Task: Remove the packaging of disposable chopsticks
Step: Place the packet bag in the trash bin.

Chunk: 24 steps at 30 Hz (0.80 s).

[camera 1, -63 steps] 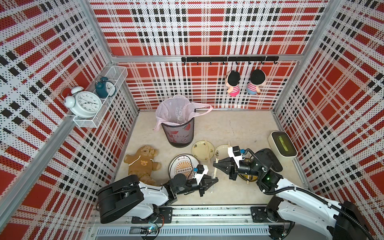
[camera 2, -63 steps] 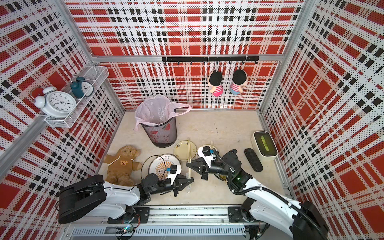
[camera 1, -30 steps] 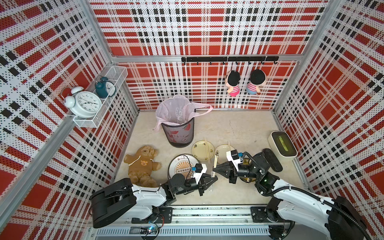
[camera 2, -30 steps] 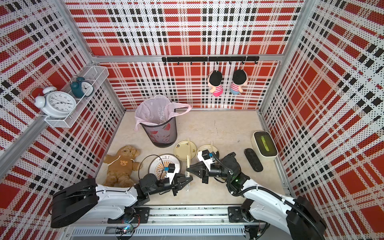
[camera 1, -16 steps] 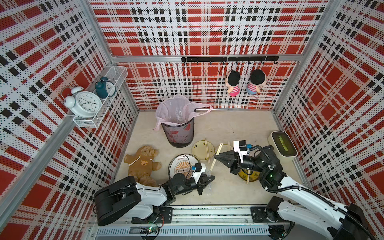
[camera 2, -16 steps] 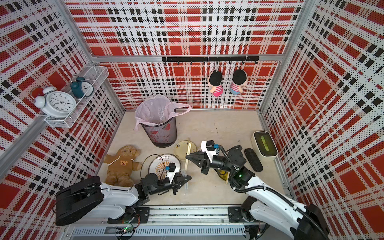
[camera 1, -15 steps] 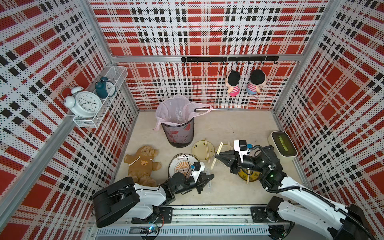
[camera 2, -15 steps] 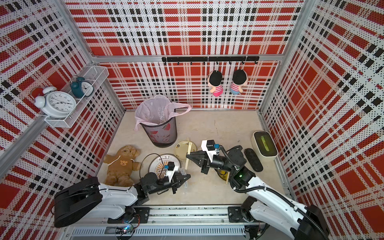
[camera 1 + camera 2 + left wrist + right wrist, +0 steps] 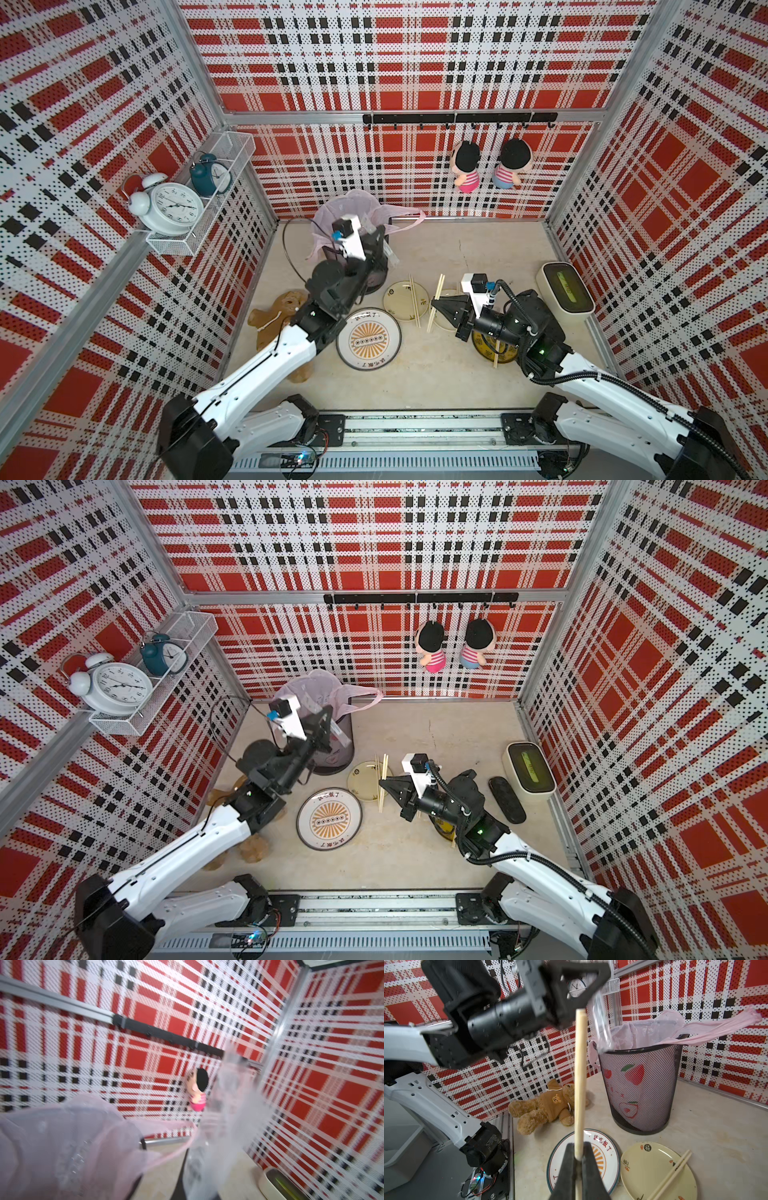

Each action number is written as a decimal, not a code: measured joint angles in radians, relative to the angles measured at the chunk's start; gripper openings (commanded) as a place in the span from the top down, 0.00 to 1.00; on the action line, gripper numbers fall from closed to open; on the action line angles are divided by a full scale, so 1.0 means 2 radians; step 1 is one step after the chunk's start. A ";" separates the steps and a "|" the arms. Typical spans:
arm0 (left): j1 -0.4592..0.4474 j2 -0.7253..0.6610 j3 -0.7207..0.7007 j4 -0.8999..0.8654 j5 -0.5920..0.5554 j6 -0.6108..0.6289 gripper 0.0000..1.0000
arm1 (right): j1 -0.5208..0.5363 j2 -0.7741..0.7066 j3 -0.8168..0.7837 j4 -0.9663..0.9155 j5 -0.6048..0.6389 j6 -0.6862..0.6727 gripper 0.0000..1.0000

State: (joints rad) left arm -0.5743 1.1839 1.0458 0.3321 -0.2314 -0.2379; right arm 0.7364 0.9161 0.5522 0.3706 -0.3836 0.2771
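Observation:
The packaging hangs at the bin's rim, so next my left gripper needs to swing outward and down to release over the bin's pink-lined opening [image 9: 341, 211] [image 9: 76, 1152].
My left gripper [image 9: 376, 245] [image 9: 323, 726] is raised over the black mesh bin [image 9: 376, 276] [image 9: 639, 1084] and is shut on the packaging [image 9: 388, 249] [image 9: 338, 733], a clear crinkly sleeve. In the right wrist view the packaging [image 9: 600, 1020] hangs with its lower end at the bin's pink liner. It is blurred in the left wrist view [image 9: 224, 1115]. My right gripper [image 9: 434, 303] [image 9: 384, 783] [image 9: 578, 1159] is shut on a bare pair of disposable chopsticks [image 9: 436, 299] [image 9: 580, 1084], held above the table beside the cream plate [image 9: 395, 301].
Another chopstick pair [image 9: 414, 299] [image 9: 670, 1176] lies across the cream plate. A patterned plate [image 9: 368, 345] sits in front, a teddy bear [image 9: 274, 316] at the left, and a yellow plate [image 9: 494, 353] under my right arm. A white container [image 9: 565, 291] and a black remote [image 9: 505, 798] lie at the right.
My left arm has swung up from low beside the patterned plate to above the bin, carrying the sleeve. The right gripper, which lifted with the chopsticks earlier, has hardly moved since.

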 measured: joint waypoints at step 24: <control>0.116 0.281 0.276 -0.326 -0.085 -0.027 0.13 | -0.001 -0.013 -0.016 -0.019 0.005 -0.001 1.00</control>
State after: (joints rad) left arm -0.3431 1.7451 1.5982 -0.3195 -0.4023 -0.2909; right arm 0.7349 0.8909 0.5198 0.3321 -0.3729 0.2745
